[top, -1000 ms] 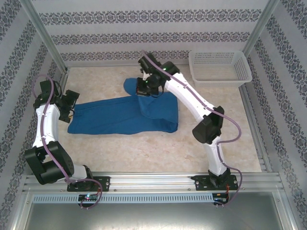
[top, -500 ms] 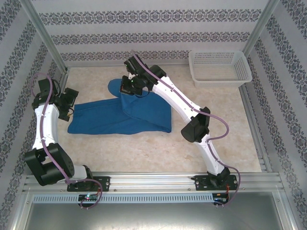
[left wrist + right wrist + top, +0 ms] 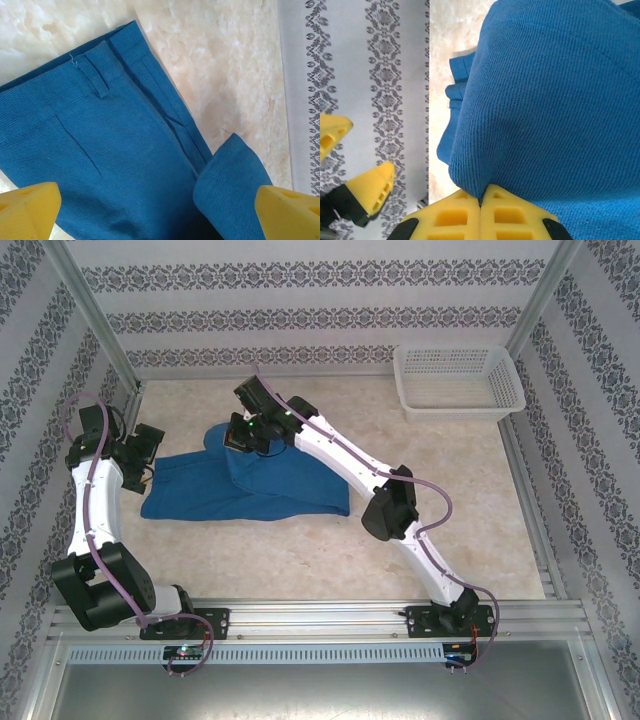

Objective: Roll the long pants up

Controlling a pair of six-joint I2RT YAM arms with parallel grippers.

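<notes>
The fold stops short of the waistband, so my right gripper will next carry the leg end toward it and release it over the pants' far edge (image 3: 201, 456).
The long pants (image 3: 280, 490) lie flat across the table's left half, royal blue, with the waistband on the left. My right gripper (image 3: 233, 439) is shut on the end of a leg (image 3: 540, 100), lifted and folded back over the rest of the cloth; the yellow fingers (image 3: 465, 217) pinch a fold of fabric. My left gripper (image 3: 147, 448) hovers open over the waistband, its fingertips (image 3: 27, 210) spread wide on either side of the pants (image 3: 115, 150). The belt loop (image 3: 101, 75) and the folded leg end (image 3: 235, 185) show beneath it.
A white mesh basket (image 3: 458, 380) stands at the back right corner. Patterned walls and metal frame posts close in the table on three sides. Bare marble surface (image 3: 450, 510) lies right of and in front of the pants.
My right arm has carried the pinched leg end leftward over the pants toward the waistband, shifting the fold left. The left arm has stayed in place, open.
</notes>
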